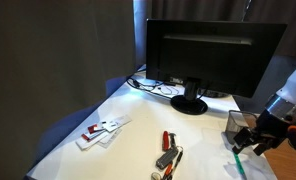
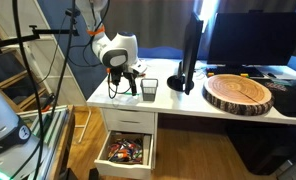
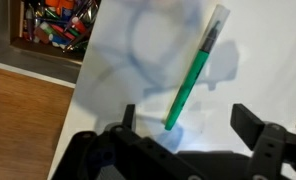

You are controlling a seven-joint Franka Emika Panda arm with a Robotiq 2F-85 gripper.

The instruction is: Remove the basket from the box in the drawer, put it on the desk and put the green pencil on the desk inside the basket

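Note:
I need to move my gripper down next, onto the green pencil's near end (image 3: 174, 118), to grab it.
The green pen (image 3: 193, 72) lies flat on the white desk (image 3: 258, 50); it also shows in an exterior view (image 1: 235, 163). My gripper (image 3: 188, 125) is open and empty, hovering just above the desk. The pen's near end lies between its two fingers, and no contact shows. The dark wire-mesh basket (image 2: 148, 90) stands upright on the desk beside the gripper (image 2: 124, 84), and it shows in both exterior views (image 1: 235, 122). The gripper (image 1: 251, 142) is near the desk's corner.
The drawer (image 2: 126, 152) below the desk hangs open, full of colourful clutter (image 3: 53, 25). A monitor (image 1: 208, 55) stands on its foot. Red-handled tools (image 1: 168, 150) and white items (image 1: 103, 131) lie on the desk. A round wooden slab (image 2: 238, 93) lies beyond the monitor.

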